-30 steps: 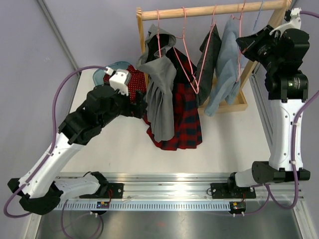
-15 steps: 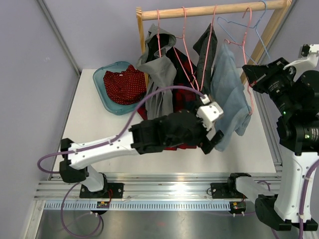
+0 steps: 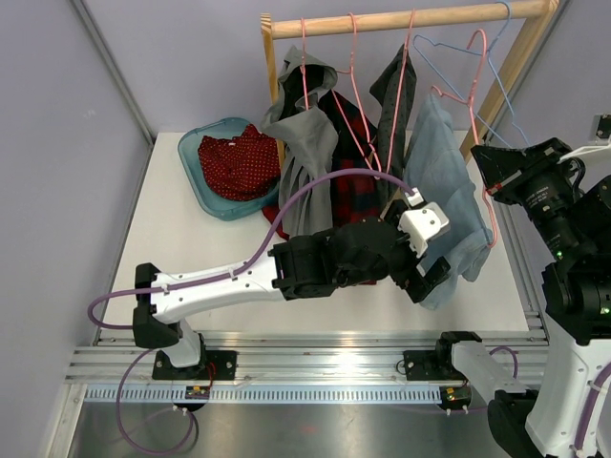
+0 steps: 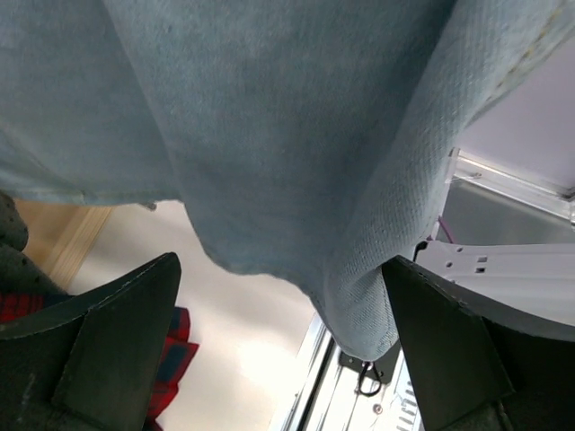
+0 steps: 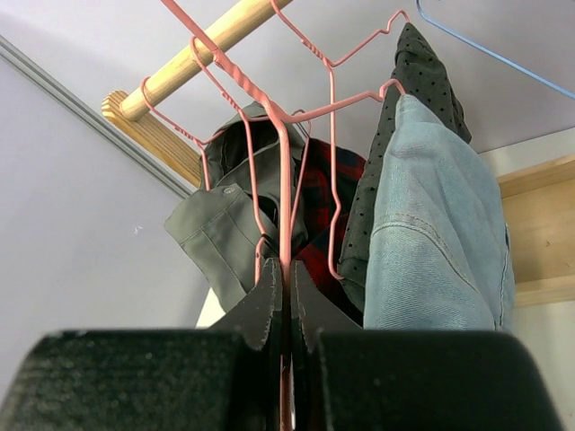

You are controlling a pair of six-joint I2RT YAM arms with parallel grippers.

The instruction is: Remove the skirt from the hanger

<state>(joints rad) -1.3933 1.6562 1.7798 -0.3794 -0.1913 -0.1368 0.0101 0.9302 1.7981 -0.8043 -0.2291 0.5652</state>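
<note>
The denim garment's off-centre lower fold is slightly to the right of my left gripper in the top view, so my gripper needs to move onto it.
The tartan skirt (image 3: 355, 181) hangs on a pink wire hanger (image 3: 355, 76) on the wooden rail, between a grey garment and a dark dotted one; it also shows in the right wrist view (image 5: 316, 202). My right gripper (image 3: 482, 164) is shut on the wire of another pink hanger (image 5: 286, 180) that carries a light blue denim garment (image 3: 449, 181). That hanger's hook (image 3: 474, 38) sits just below the rail. My left gripper (image 3: 430, 279) is open, its jaws on either side of the denim garment's lower edge (image 4: 359, 296).
A teal basin (image 3: 196, 176) with a red dotted garment (image 3: 234, 157) stands at the back left. The wooden rack (image 3: 401, 19) also holds a grey garment (image 3: 305, 143), a dark dotted garment (image 3: 396, 91) and a light blue hanger (image 3: 449, 57).
My left arm swung from beside the basin across to the right, under the denim garment. My right gripper pulled the pink hanger with the denim garment toward the near right, away from the rail.
</note>
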